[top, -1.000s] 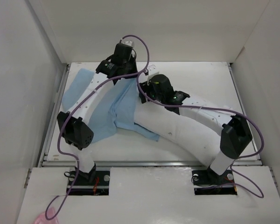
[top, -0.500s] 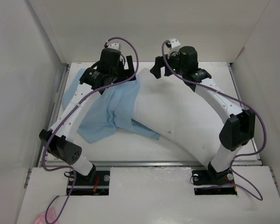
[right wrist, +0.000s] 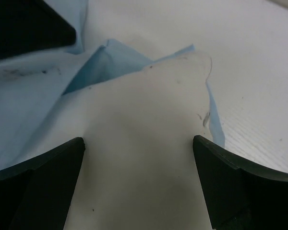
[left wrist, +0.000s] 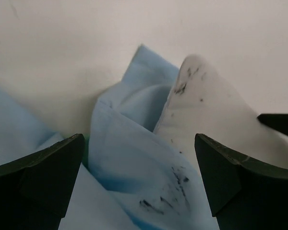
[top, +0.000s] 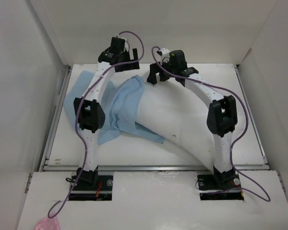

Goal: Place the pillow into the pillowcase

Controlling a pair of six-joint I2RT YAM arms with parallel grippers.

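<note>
My left gripper moves down and back next onto the pillowcase's edge [top: 136, 79] [left wrist: 143, 132], below it and nearer my base, because the pillow's corner sticks out.
The white pillow [top: 182, 120] lies slantwise across the table, its far corner [left wrist: 201, 96] sticking out of the light blue pillowcase [top: 124, 103]. The pillowcase is crumpled over the pillow's left end, and more of it is spread flat at the left [top: 79, 91]. My left gripper [top: 121, 61] hovers open above the folds of the pillowcase [left wrist: 129, 158], holding nothing. Beside it, my right gripper [top: 157, 76] stands open above the pillow [right wrist: 139, 158], also holding nothing. Dark smudges mark the cloth under the left gripper [left wrist: 139, 143].
White walls close in the table [top: 240, 96] on the left, right and far side. A small pink scrap [top: 47, 224] lies on the front ledge at the bottom left. Purple cables loop above both wrists. In the right wrist view, part of the left gripper [right wrist: 24, 24] shows at the upper left.
Both grippers have opened and drawn back toward the far wall, sinking lower. The left one let go of the pillowcase. The pillow's far corner is now uncovered.
</note>
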